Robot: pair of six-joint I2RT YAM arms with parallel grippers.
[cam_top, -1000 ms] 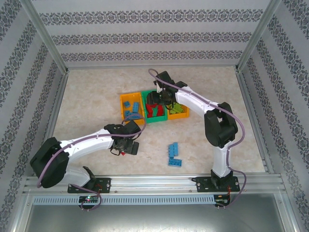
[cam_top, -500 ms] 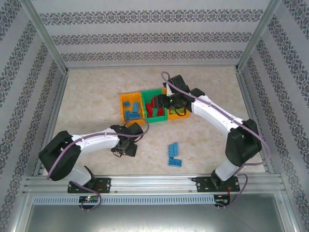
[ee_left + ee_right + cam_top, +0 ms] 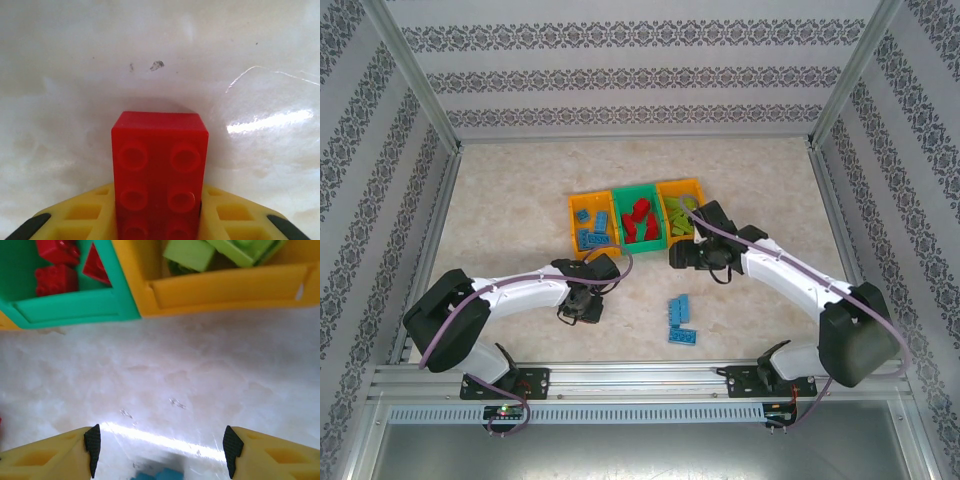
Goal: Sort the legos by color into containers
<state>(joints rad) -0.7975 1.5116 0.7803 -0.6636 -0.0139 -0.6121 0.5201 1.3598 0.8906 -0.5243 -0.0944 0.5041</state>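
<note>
My left gripper next has to lift the red lego outward over the green bin [image 3: 638,245] and release it with the other red legos.
My left gripper [image 3: 159,220] is shut on a red lego [image 3: 159,170], which stands out ahead of the yellow fingers [image 3: 80,217] just above the table; in the top view this gripper [image 3: 582,308] is low at the centre left. The containers sit in a row: the left orange bin [image 3: 576,212] holds blue legos, the green bin [image 3: 638,245] red ones, the right orange bin [image 3: 680,185] light green ones. My right gripper [image 3: 676,257] is open and holds nothing, just in front of the green bin [image 3: 75,310] and orange bin [image 3: 225,290].
A small cluster of blue legos [image 3: 681,321] lies on the table between the arms, near the front; one blue lego [image 3: 160,474] shows under my right gripper [image 3: 162,450]. Metal frame rails and patterned walls enclose the table.
My left gripper has closed on the red lego. My right arm has pulled back from over the bins to the table in front of them.
</note>
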